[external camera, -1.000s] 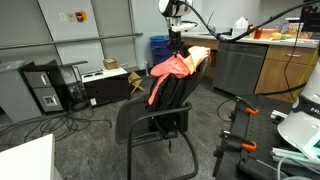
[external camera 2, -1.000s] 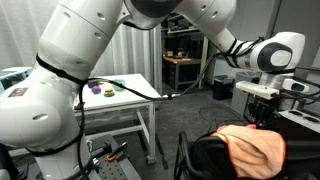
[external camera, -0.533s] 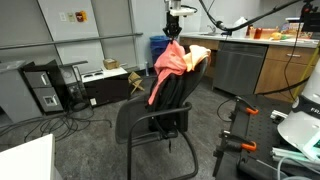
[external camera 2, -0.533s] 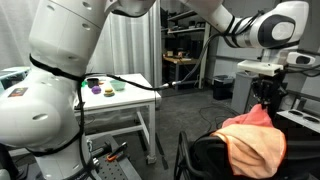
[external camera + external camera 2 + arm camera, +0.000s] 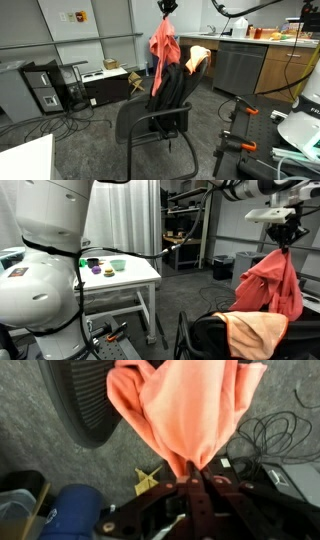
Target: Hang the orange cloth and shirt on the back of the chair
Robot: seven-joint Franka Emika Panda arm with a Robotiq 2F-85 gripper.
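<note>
My gripper sweeps from the seat side past the top of the chair's back next and releases the shirt point(image 5: 164, 45), because the shirt's lower part already hangs against the chair's back.
My gripper point(image 5: 166, 8) is shut on the top of a red-salmon shirt point(image 5: 164, 45) and holds it up high, so it hangs down over the black office chair point(image 5: 158, 112). The shirt's lower edge reaches the chair's back. A paler orange cloth point(image 5: 198, 57) lies draped over the top of the chair's back. In an exterior view the gripper point(image 5: 287, 232) holds the shirt point(image 5: 275, 285) above the orange cloth point(image 5: 255, 335) and the chair point(image 5: 205, 338). In the wrist view the fingers point(image 5: 190, 480) pinch the shirt point(image 5: 180, 410), with the chair point(image 5: 85, 410) below.
A steel cabinet point(image 5: 236, 66) and a wooden counter stand behind the chair. A toy kitchen point(image 5: 44, 87), cables and a blue bin point(image 5: 159, 46) are on the floor. A white table point(image 5: 125, 278) with small bowls stands beside the robot. A light wooden folding stand is near the chair.
My gripper has risen with the shirt in it. The shirt went from lying bunched on the chair's back to hanging stretched out above it. The orange cloth has stayed in place.
</note>
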